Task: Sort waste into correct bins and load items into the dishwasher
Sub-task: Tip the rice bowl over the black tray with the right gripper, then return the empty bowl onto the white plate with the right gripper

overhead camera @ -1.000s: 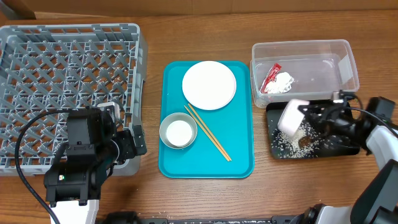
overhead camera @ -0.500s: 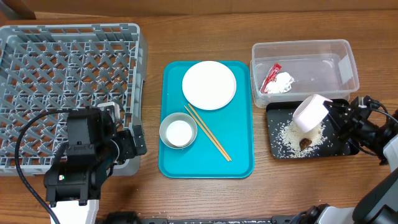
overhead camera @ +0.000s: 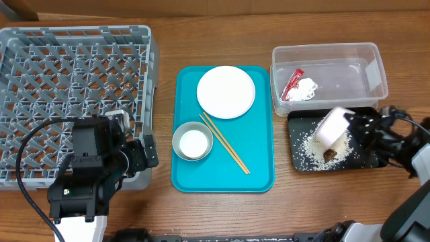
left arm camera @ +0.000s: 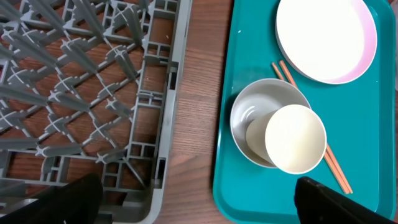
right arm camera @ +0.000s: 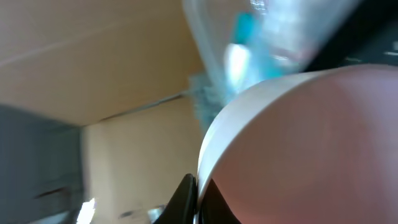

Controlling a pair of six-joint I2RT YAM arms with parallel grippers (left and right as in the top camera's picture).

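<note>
The rice already lies in the black tray, so my right gripper will next swing over the teal serving tray, level the dish and lower it onto the round plate (overhead camera: 226, 92).
My right gripper (overhead camera: 355, 128) is shut on the rim of the small pinkish-white dish (overhead camera: 333, 126), held tilted on edge over the black tray (overhead camera: 373, 160). The dish fills the right wrist view (right arm camera: 311, 143), pinched between my fingers (right arm camera: 198, 194). Rice grains (overhead camera: 310, 149) and a brown lump (overhead camera: 330, 154) lie in the black tray. The clear tub (overhead camera: 349, 54) holds the red wrapper (overhead camera: 293, 82) and the tissue (overhead camera: 306, 89). My left gripper (overhead camera: 144, 156) is open and empty (left arm camera: 199, 202) by the grey dish rack's (overhead camera: 67, 87) front right corner.
The teal serving tray (overhead camera: 262, 175) carries the round plate (overhead camera: 226, 91), the pale grey bowl (overhead camera: 181, 134) with the white cup (overhead camera: 193, 142) in it, and the chopsticks (overhead camera: 228, 149). They also show in the left wrist view: plate (left arm camera: 326, 37), cup (left arm camera: 295, 138).
My right gripper has drawn back to the right with the dish, from the black tray's left part to its middle. The left arm has not moved.
</note>
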